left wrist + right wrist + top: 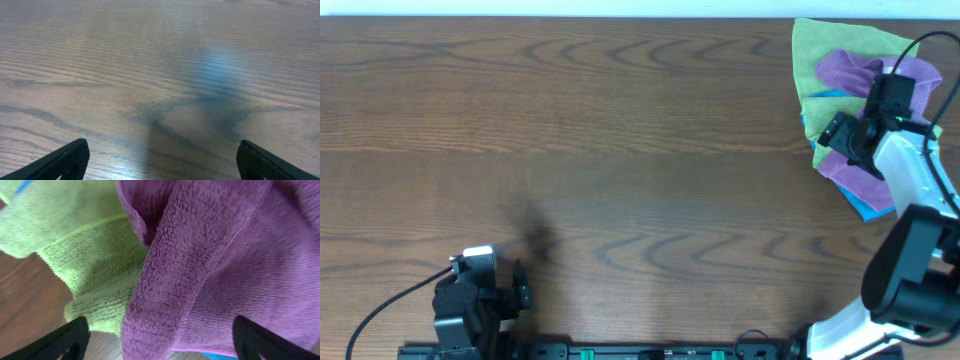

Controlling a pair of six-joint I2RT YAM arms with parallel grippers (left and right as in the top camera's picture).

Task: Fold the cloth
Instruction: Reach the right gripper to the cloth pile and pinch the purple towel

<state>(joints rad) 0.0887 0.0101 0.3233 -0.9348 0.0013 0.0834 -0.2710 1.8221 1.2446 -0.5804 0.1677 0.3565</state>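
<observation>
The open fingers of the robot's right gripper are already on both sides of the near end of the purple fold, which lies below the gripper, so the right gripper needs to lower onto it and close there.
A pile of cloths lies at the table's far right corner: a green cloth [830,55], a crumpled purple cloth [850,72] and a blue one [868,208] peeking out underneath. My right gripper [848,138] hovers over the pile, open, its fingers wide on either side of a purple fold [200,280] with the green cloth [85,250] to the left. My left gripper [520,290] is open and empty near the table's front left, over bare wood [160,90].
The wooden table [570,140] stretches from the left arm to the cloth pile. The right arm's white body [920,190] stands along the right edge. A black cable [380,310] runs by the left arm.
</observation>
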